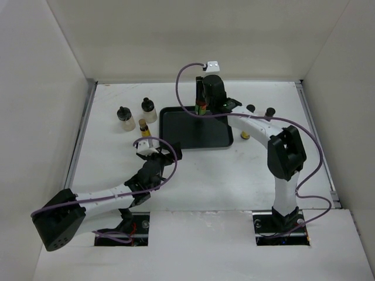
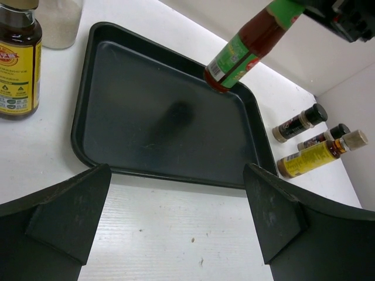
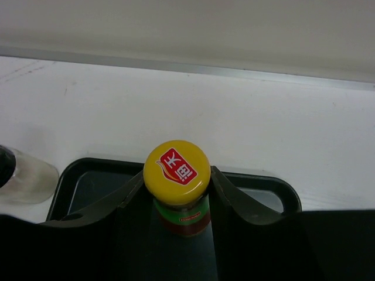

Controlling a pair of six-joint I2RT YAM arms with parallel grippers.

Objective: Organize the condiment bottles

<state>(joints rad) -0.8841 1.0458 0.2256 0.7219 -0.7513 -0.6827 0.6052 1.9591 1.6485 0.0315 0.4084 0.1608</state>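
Next, my right gripper lowers the red bottle to the far part of the tray's bottom below and releases the bottle's neck, since the bottle's base still hangs above it.
My right gripper point(image 1: 204, 104) point(image 3: 177, 186) is shut on the neck of the red bottle point(image 2: 240, 50) with a green neck and yellow cap point(image 3: 177, 170). It holds the bottle over the far edge of the black tray point(image 1: 196, 137); I cannot tell whether the base touches. My left gripper point(image 1: 159, 151) point(image 2: 177, 178) is open and empty, just before the tray's near left edge. Two squat whitish black-capped bottles point(image 1: 124, 119) point(image 1: 148, 110) and a slim yellow-labelled bottle point(image 1: 143, 127) point(image 2: 17, 64) stand left of the tray. Three small bottles point(image 2: 299, 123) point(image 2: 322, 136) point(image 2: 313, 157) are right of it.
The tray point(image 2: 158, 111) holds nothing inside. White walls enclose the table on three sides. One whitish bottle point(image 3: 23, 175) shows at the left of the right wrist view. The right-side bottles appear in the top view point(image 1: 251, 108) point(image 1: 270, 111) point(image 1: 245, 136).
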